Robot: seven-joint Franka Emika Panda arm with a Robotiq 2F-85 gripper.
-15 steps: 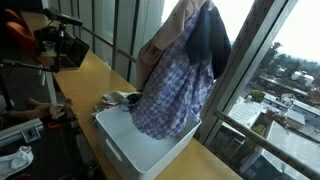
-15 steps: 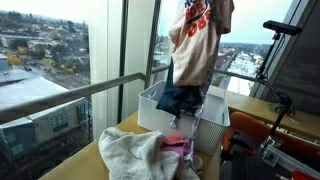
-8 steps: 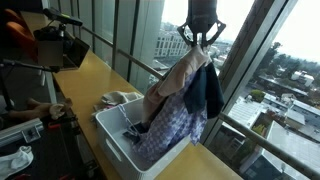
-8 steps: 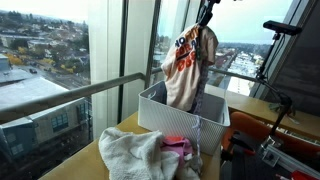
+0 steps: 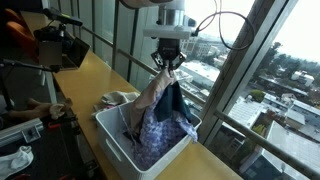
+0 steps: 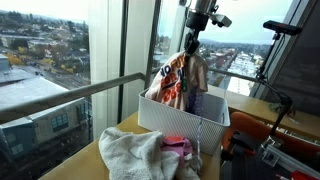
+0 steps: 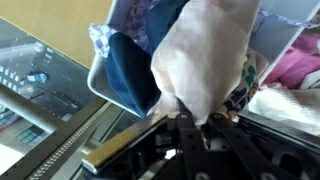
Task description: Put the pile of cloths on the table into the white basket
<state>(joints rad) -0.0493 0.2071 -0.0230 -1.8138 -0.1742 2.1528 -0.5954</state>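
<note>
My gripper will go down toward the basket [image 5: 118, 144] next and shift toward its side by the loose cloths, since the bundle's upper part still hangs above the basket's rim.
My gripper [image 5: 167, 62] is shut on a bundle of cloths [image 5: 158, 108]: a beige piece, a blue checked piece and a dark blue one. The bundle hangs from the jaws with its lower part down inside the white basket [image 5: 118, 144]. In an exterior view the gripper [image 6: 191, 43] holds the same bundle [image 6: 176, 82], beige with orange print, above the mesh basket [image 6: 180, 124]. In the wrist view the gripper [image 7: 196, 112] pinches the beige cloth [image 7: 205, 55] over the basket. More cloths, a white one [image 6: 128, 155] and a pink one [image 6: 176, 145], lie on the table beside the basket.
The basket stands on a wooden table [image 5: 88, 76] along a window wall with a railing [image 6: 70, 95]. Cameras on stands [image 5: 55, 42] and a person's hand [image 5: 40, 108] are at the table's far side. A black stand [image 6: 278, 60] rises behind the basket.
The gripper has come down with the bundle; the cloths that hung high above the basket now reach down into it.
</note>
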